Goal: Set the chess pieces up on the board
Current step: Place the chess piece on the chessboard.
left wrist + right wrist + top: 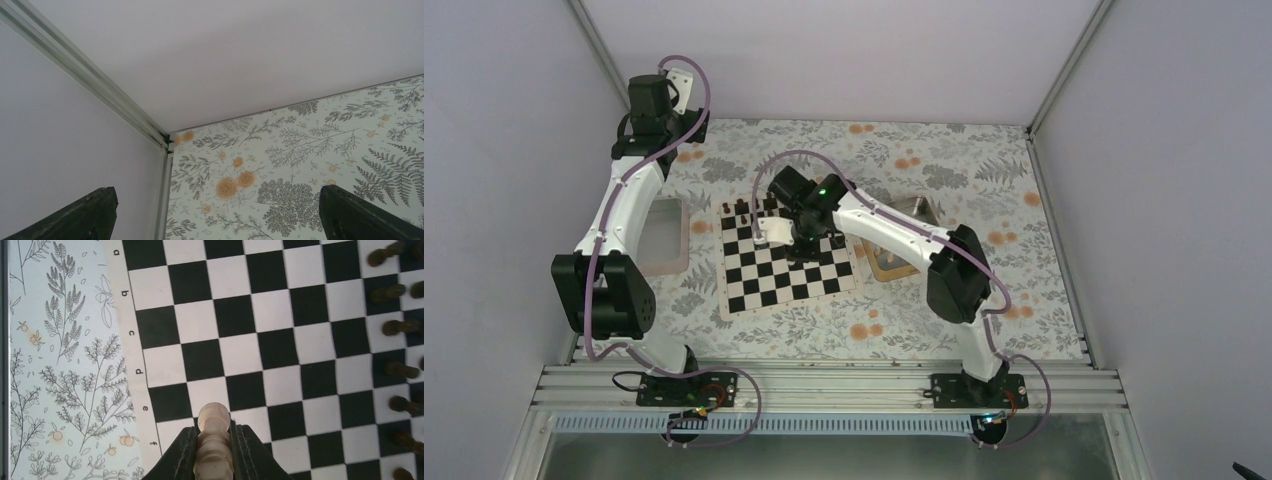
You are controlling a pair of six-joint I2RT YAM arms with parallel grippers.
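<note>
My right gripper will next move back toward my base and down to release the tan piece on the dark square by "e", which lies below it.
The black-and-white board (774, 285) lies mid-table and fills the right wrist view (280, 330). My right gripper (802, 250) hangs over the board. In its wrist view the right gripper (214, 434) is shut on one light tan chess piece (214, 419), held above the board's lettered edge near "e" and "f". No other tan pieces show. My left gripper (674, 85) is raised at the far left corner. It is open and empty (218, 220), facing the wall and tablecloth.
Dark brown pieces (742, 210) stand along the board's far edge and show at the right in the right wrist view (400, 330). A pale-rimmed tray (662, 268) lies left of the board. A gold tin tray (921, 208) lies to its right, partly under the right arm.
</note>
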